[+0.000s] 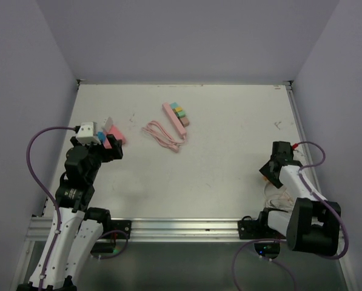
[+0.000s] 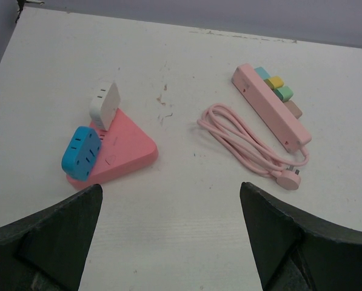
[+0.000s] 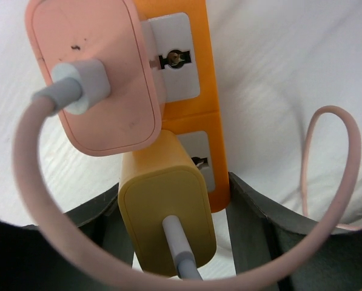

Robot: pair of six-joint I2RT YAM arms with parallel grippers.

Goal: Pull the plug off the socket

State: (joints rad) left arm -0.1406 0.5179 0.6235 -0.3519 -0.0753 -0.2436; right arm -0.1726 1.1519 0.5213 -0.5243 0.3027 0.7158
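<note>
I should next carry the orange socket strip to the left in the top view with my right gripper and release it on the bare spot in the middle of the table (image 1: 177,176), since my left gripper is far away.
In the right wrist view an orange socket strip (image 3: 206,73) carries a yellow plug (image 3: 168,212) with a grey-white connector and, above it, a pink plug (image 3: 99,73) with a looping pink cable. My right gripper (image 3: 171,194) straddles the yellow plug. Its left finger lies along the plug's side, and its right finger (image 3: 253,218) sits at the strip's edge with a sliver of strip showing between it and the plug. From above, this gripper (image 1: 271,173) is at the table's right. My left gripper (image 2: 168,236) stands open over bare table at the left.
Ahead of the left gripper lies a pink triangular socket (image 2: 123,151) holding a blue plug (image 2: 82,151) and a white plug (image 2: 103,104). A pink power strip (image 2: 271,106) with several coloured plugs and its coiled cable (image 2: 244,142) lies mid-table. Walls enclose the table on three sides.
</note>
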